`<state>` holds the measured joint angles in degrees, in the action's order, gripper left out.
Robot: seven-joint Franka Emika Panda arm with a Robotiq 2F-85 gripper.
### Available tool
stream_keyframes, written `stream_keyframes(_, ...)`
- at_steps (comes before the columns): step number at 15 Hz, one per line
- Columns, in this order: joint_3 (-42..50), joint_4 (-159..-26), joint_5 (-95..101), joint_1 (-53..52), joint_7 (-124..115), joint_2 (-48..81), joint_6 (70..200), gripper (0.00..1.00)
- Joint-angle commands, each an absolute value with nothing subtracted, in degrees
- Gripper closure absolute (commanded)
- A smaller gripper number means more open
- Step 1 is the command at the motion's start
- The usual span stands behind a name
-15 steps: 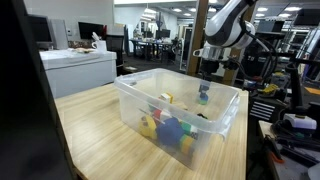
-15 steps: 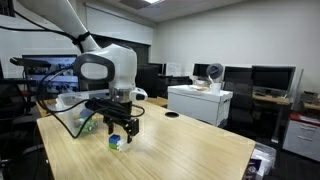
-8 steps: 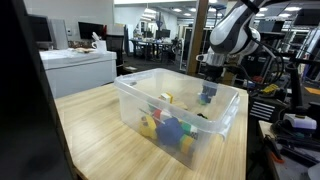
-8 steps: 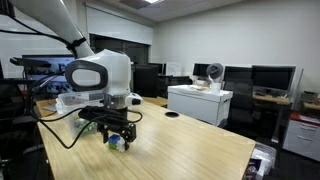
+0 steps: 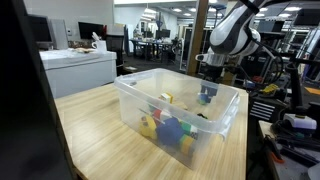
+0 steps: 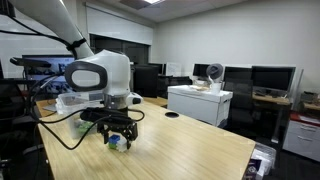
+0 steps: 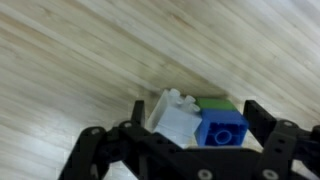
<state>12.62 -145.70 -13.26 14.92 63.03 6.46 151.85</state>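
Observation:
I should close low at the table on the white and blue bricks between my fingers.
A small cluster of toy bricks lies on the wooden table: a white brick (image 7: 175,118), a blue brick (image 7: 222,130) and a green brick (image 7: 212,103) behind them. My gripper (image 7: 198,114) is down at table level, open, with one finger on each side of the cluster. The right finger (image 7: 262,115) is very close to the blue brick; the left finger (image 7: 137,108) stands a little off the white one. In both exterior views the gripper (image 6: 118,137) (image 5: 207,86) hangs low over the bricks (image 6: 116,143), beyond the clear bin in the first and in front of it, to the right, in the second.
A clear plastic bin (image 5: 130,98) holding several yellow and blue toys (image 5: 170,130) stands on the table beside the arm. A white cabinet (image 6: 200,103) sits past the table's far edge. A black cable (image 6: 60,140) trails over the tabletop.
A second ago the gripper hung above the bricks; it has come down around them. Over the last half second it has moved slightly down and sideways.

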Motion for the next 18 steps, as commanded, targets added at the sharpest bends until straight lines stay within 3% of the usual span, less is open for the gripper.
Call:
stream_keyframes(1,10.8,-145.8,-15.5,15.9,65.3,7.5,154.8,0.0)
stream_keyframes(6,9.2,-145.6,-16.8,16.2,65.1,9.2,156.8,0.0)
stream_keyframes(7,8.8,-145.4,-17.5,16.5,65.5,9.6,157.3,0.25)
stream_keyframes(9,8.2,-145.2,-17.9,16.8,65.3,10.3,157.9,0.33)
stream_keyframes(12,8.2,-144.6,-17.7,17.1,63.8,10.1,158.4,0.54)
stream_keyframes(18,7.6,-139.6,-19.9,17.5,61.0,8.1,156.2,0.55)
